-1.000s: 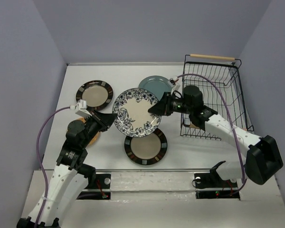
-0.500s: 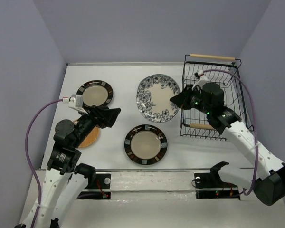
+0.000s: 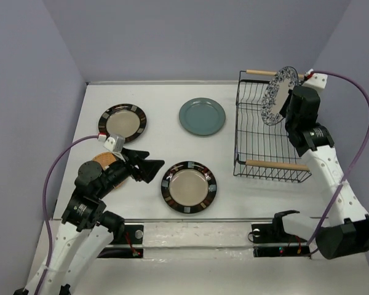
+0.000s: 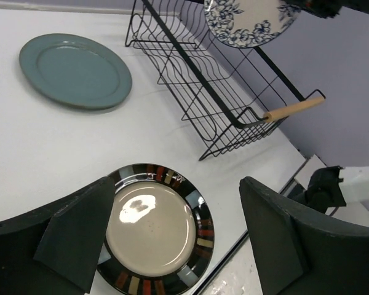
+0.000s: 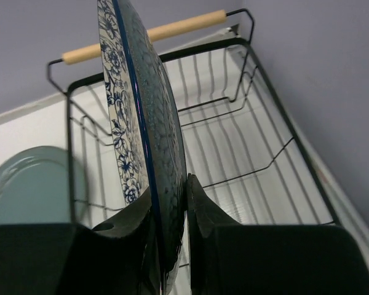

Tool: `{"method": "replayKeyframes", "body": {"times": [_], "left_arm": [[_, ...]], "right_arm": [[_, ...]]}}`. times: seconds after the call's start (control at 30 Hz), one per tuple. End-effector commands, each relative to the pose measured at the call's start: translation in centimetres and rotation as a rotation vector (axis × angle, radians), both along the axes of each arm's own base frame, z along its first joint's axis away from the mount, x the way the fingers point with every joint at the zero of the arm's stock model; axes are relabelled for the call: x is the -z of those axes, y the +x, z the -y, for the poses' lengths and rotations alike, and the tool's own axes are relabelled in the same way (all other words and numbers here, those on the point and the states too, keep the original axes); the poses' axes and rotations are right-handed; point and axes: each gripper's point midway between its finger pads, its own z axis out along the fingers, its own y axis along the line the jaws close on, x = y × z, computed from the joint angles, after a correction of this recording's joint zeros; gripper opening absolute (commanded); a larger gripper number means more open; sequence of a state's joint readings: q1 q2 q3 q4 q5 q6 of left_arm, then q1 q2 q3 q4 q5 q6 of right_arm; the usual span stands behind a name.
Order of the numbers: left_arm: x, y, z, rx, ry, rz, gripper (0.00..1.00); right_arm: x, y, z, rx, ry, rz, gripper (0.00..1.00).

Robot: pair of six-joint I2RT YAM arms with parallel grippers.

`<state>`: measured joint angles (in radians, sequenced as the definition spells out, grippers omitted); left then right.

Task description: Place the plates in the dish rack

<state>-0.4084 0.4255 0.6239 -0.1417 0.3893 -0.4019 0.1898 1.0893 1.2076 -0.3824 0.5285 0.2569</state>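
Note:
My right gripper should next lower the floral plate [image 3: 278, 94] toward the rack's side edge, turning the plate upright into the wires.
My right gripper [image 3: 285, 109] is shut on the rim of the white-and-blue floral plate [image 3: 278, 94], which it holds on edge above the far end of the black wire dish rack [image 3: 258, 130]. In the right wrist view the floral plate [image 5: 132, 123] is pinched between the fingers of the right gripper [image 5: 184, 187] over the dish rack [image 5: 252, 132]. My left gripper [image 3: 150, 167] is open and empty just left of a dark-rimmed plate [image 3: 189, 187]. In the left wrist view that dark-rimmed plate [image 4: 150, 230] lies below the left gripper [image 4: 175, 212]. A teal plate [image 3: 202, 117] and a second dark-rimmed plate [image 3: 122, 120] lie flat on the table.
An orange-tan plate [image 3: 104, 160] lies mostly hidden under my left arm. The rack has wooden handles at its far end [image 3: 274, 73] and near end [image 3: 277, 165]. Purple walls close in the table on three sides.
The left gripper let go of the floral plate, opened and swung toward the near dark-rimmed plate. The right arm carried the floral plate from the table's middle to above the rack, turning it on edge.

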Motion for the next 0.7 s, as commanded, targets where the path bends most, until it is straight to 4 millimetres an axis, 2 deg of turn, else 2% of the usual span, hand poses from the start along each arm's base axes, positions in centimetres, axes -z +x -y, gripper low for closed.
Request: {"method": "replayKeyframes", "body": {"times": [0.0,0.07,0.1,0.13,0.23,0.33,0.47,0.67], "left_arm": [[-1.3,-1.7,0.9,0.079,-0.009,0.083,0.94],[-1.5,-1.9,0.7,0.062,-0.019,0.09,0.94],[-1.5,-1.8,0.5,0.039,-0.02,0.088,0.94],[-1.6,-2.0,0.6,0.043,-0.025,0.091,0.94],[-1.8,-2.3,0.5,0.037,-0.031,0.091,0.95],[-1.9,-2.6,0.4,0.037,-0.035,0.097,0.95],[-2.0,-2.9,0.7,0.054,-0.039,0.095,0.95],[-1.7,-3.1,1.1,0.068,-0.036,0.08,0.96]], "right_arm": [[-7.6,1.5,5.5,0.191,-0.162,0.173,0.07],[-6.5,3.3,6.5,0.196,-0.202,0.135,0.07],[-6.3,3.7,7.7,0.201,-0.258,0.1,0.07],[-5.1,4.7,8.3,0.203,-0.279,0.056,0.07],[-3.7,6.1,10.5,0.221,-0.355,-0.029,0.07],[-4.0,6.7,11.6,0.215,-0.433,-0.073,0.07],[-3.4,8.3,12.0,0.148,-0.506,-0.122,0.07],[-0.6,10.2,12.9,0.122,-0.533,-0.202,0.07]]}}
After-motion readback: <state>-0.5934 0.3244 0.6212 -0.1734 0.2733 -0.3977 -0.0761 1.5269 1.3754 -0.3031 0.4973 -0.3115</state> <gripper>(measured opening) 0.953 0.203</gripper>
